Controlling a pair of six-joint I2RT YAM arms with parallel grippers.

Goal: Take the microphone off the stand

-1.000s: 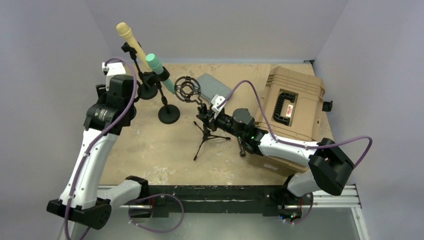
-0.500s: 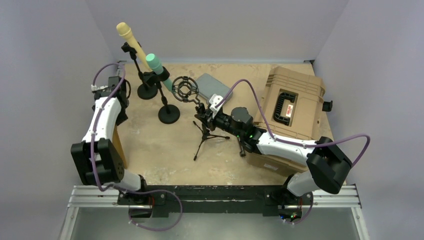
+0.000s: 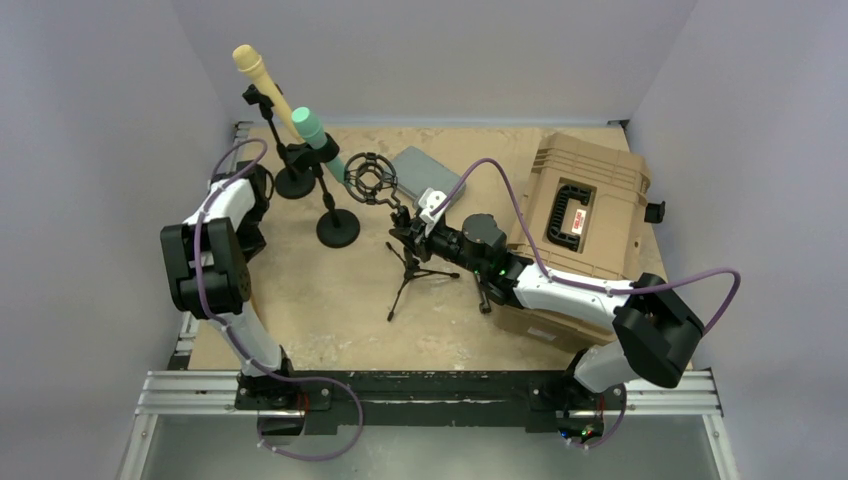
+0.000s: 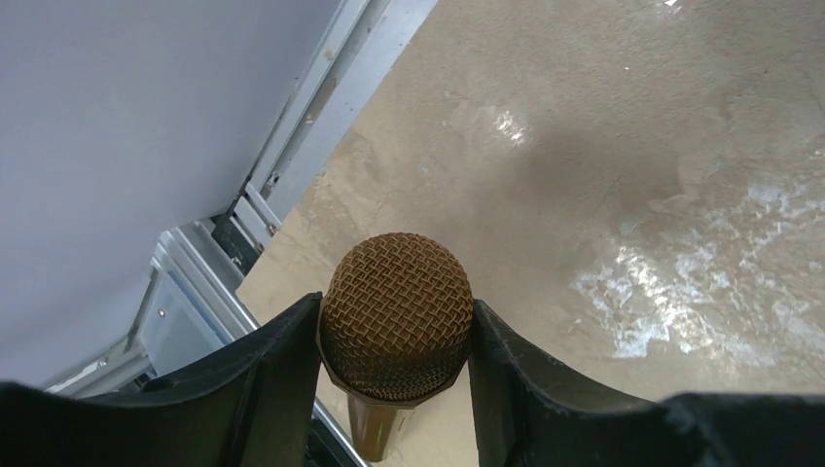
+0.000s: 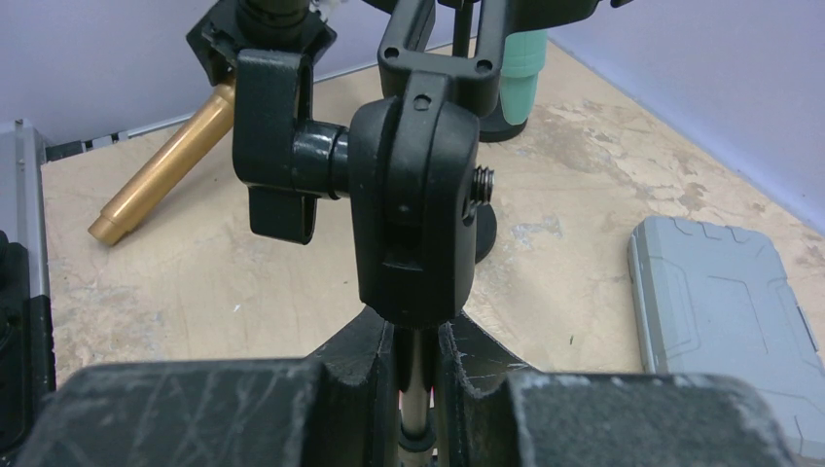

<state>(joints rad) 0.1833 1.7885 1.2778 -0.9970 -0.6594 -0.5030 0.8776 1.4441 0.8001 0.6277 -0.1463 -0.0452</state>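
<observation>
The left gripper will lower the gold microphone (image 4: 397, 311) to the bare tabletop by the metal bar (image 4: 508, 277) and release the microphone's mesh head, because that spot is clear.
My left gripper (image 4: 397, 331) is shut on the bronze mesh head of a gold microphone (image 4: 397, 311), held above the table's left edge. Its gold handle shows in the right wrist view (image 5: 161, 165). In the top view the left gripper (image 3: 252, 188) sits left of the stands, and the microphone is hidden by the arm. My right gripper (image 5: 416, 389) is shut on the thin pole of the black tripod stand (image 3: 415, 270), just below its swivel joint (image 5: 413, 195). The stand's shock mount (image 3: 372, 178) is empty.
Two round-base stands hold a yellow microphone (image 3: 255, 75) and a green microphone (image 3: 312, 128) at the back left. A grey flat case (image 3: 425, 175) lies behind the tripod. A tan hard case (image 3: 580, 215) stands at the right. A metal rail (image 4: 292, 146) runs along the left edge.
My left arm has folded back, its elbow swinging up and inward, while its gripper has come down at the left near the stands. The right arm and tripod have not moved.
</observation>
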